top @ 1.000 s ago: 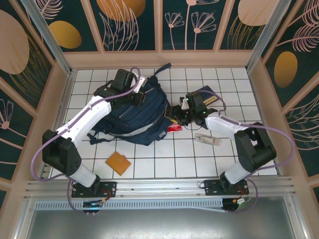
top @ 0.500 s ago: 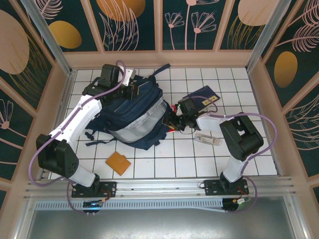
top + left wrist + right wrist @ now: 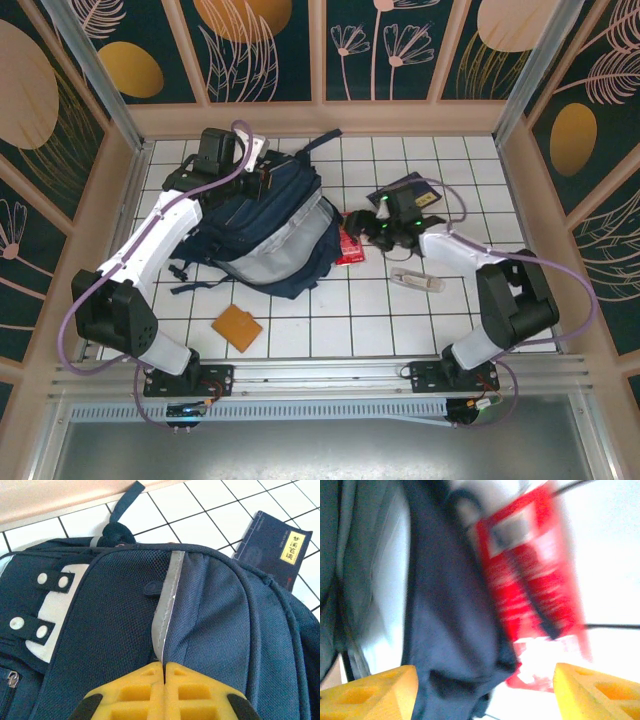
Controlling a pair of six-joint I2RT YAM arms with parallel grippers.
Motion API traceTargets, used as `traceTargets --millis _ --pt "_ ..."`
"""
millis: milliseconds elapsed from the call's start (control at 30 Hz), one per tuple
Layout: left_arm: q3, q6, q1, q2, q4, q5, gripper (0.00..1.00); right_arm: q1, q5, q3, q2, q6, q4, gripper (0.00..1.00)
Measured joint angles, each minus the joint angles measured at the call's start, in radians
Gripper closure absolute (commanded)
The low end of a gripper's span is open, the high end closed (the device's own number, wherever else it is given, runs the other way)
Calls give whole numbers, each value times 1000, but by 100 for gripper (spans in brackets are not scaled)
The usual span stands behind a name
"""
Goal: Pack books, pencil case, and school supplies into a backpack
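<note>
Next, my left gripper will shift the fold of fabric a little toward the backpack's pale-lined opening and open to release it, as my right gripper stands empty outside.
The navy backpack (image 3: 270,228) lies at the back left with its pale-lined mouth facing right. My left gripper (image 3: 264,185) is shut on a fold of its top fabric beside the white stripe (image 3: 167,605), fingertips (image 3: 150,680) pressed together. My right gripper (image 3: 360,228) stands open just right of the backpack's mouth, holding nothing. Between its yellow fingers (image 3: 370,690) I see backpack fabric (image 3: 455,630) and the red flat rectangle (image 3: 535,580), which lies on the tiles (image 3: 350,246). The navy book (image 3: 410,188) lies behind the right arm. The pencil case is out of view.
An orange-tan pad (image 3: 237,327) lies near the front left. A pale slim piece (image 3: 417,280) lies right of centre beside the right arm. Wooden walls (image 3: 320,118) ring the white tiled table. The book's corner (image 3: 277,547) pokes out past the backpack.
My right gripper has opened and drawn back to the right from the backpack's mouth, leaving the red rectangle on the tiles. The left gripper earlier pulled the backpack's top back-left, then held still.
</note>
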Motion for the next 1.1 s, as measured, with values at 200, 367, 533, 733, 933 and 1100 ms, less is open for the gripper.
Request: traceTargets --millis 200,367,533,733,933,1100 --pt "-75 128 0 -6 8 -8 100 -240 141 132 106 51 -117 27" --pt "-101 236 0 -6 -40 -78 75 -254 269 260 222 88 -171 33" --pt "-144 222 0 -47 33 -33 62 -254 338 340 345 98 -196 43" --pt "-151 108 -119 -70 254 121 50 -256 370 346 411 25 -204 71" --pt "32 -45 -246 190 373 154 48 -262 319 195 308 -112 -135 77" --pt "258 -186 -337 473 339 84 47 -277 221 31 171 -249 -143 73"
